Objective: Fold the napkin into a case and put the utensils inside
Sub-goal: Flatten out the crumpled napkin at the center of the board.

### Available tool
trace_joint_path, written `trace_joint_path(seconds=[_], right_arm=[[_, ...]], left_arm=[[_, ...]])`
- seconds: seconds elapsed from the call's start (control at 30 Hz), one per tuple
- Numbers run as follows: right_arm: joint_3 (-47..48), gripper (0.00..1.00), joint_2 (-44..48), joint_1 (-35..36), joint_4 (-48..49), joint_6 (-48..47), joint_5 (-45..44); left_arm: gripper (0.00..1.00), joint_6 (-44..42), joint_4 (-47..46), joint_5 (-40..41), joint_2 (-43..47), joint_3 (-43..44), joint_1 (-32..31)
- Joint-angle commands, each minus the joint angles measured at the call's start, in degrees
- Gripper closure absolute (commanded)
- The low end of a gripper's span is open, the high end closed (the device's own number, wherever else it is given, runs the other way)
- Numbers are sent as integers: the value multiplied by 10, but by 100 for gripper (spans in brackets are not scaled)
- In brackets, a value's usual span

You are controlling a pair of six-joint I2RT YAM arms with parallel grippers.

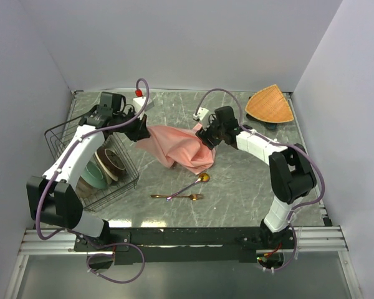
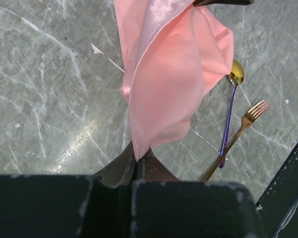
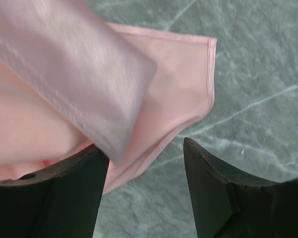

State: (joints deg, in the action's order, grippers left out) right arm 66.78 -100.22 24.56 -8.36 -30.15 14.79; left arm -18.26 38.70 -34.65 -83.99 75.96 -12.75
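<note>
My right gripper has one finger nearer to the tip of the napkin's loose corner (image 3: 117,150). It should next move slightly to the left in the wrist view onto it and close.
The salmon-pink napkin (image 1: 177,148) hangs loosely bunched between both arms, its lower part on the marble table. My left gripper (image 1: 141,132) is shut on the napkin's hemmed edge (image 2: 139,148), and the cloth (image 2: 169,74) fans away from the jaws. My right gripper (image 1: 207,138) is open at the napkin's right end; the cloth (image 3: 154,79) drapes over its left finger (image 3: 74,188), with a blurred corner loose in front and a bare gap (image 3: 146,148) at the tips. The gold spoon with the purplish handle (image 1: 196,182) (image 2: 229,114) and the gold fork (image 1: 177,197) (image 2: 243,124) lie crossed on the table nearer the arm bases.
A black wire rack (image 1: 90,165) holding bowls stands at the left, out of the left wrist view (image 2: 288,188). An orange-tan woven fan-shaped mat (image 1: 271,106) lies at the back right. Two small white camera fittings sit on the arms' wrists.
</note>
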Motion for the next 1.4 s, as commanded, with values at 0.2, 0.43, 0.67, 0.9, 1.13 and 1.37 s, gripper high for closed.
trace_joint_path(seconds=[0.2, 0.43, 0.67, 0.9, 1.13, 1.37], right_arm=[[16, 44, -21, 2, -12, -6, 38], [18, 81, -32, 4, -3, -10, 28], [58, 100, 48, -11, -15, 37, -19], [154, 100, 155, -40, -19, 72, -146], [224, 100, 253, -40, -33, 57, -213], [249, 100, 375, -3, -67, 42, -256]], left_arm=[[99, 8, -14, -16, -9, 39, 9], [99, 29, -37, -13, -12, 39, 12], [99, 5, -17, 60, -26, 131, 12], [99, -24, -46, 182, -28, 255, 12], [99, -57, -137, 213, 53, 260, 4], [99, -94, -200, 209, 195, 173, -54]])
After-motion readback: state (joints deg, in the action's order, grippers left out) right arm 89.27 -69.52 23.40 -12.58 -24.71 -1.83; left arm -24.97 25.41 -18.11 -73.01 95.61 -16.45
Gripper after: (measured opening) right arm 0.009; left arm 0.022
